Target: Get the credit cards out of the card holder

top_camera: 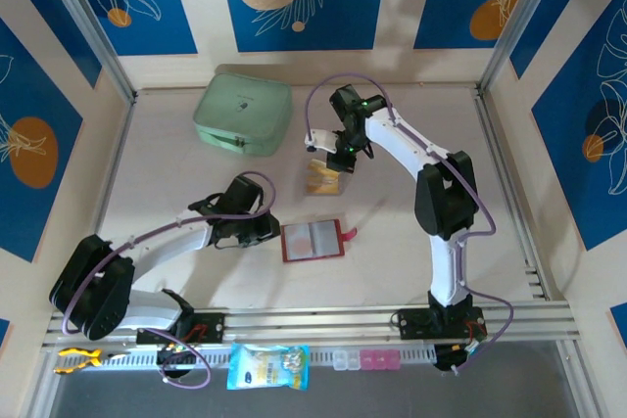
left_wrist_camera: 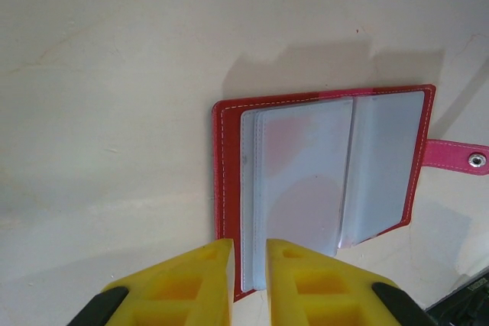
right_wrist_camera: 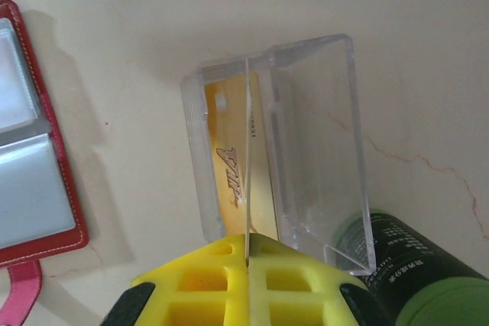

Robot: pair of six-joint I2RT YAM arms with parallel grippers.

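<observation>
I need to lower the thin credit card (right_wrist_camera: 248,166) in my right gripper toward the clear plastic box next and release it.
The dark-red card holder (top_camera: 312,240) lies open and flat on the table, its greyish clear sleeves (left_wrist_camera: 306,173) facing up and its strap tab (left_wrist_camera: 458,156) to the right. My left gripper (left_wrist_camera: 250,253) is at the holder's left edge, its jaws a narrow gap apart, with nothing between the fingertips. My right gripper (right_wrist_camera: 248,246) is shut on a thin credit card (right_wrist_camera: 248,166), seen edge-on, over a clear plastic box (right_wrist_camera: 321,112). A yellow-orange card (right_wrist_camera: 233,169) lies inside that box. From the top view the right gripper (top_camera: 333,162) is above the box (top_camera: 323,179).
A green can (right_wrist_camera: 428,280) lies right beside the clear box. A mint-green zip case (top_camera: 243,115) sits at the back left. A blue snack packet (top_camera: 267,366) and small pill boxes (top_camera: 364,359) rest on the front rail.
</observation>
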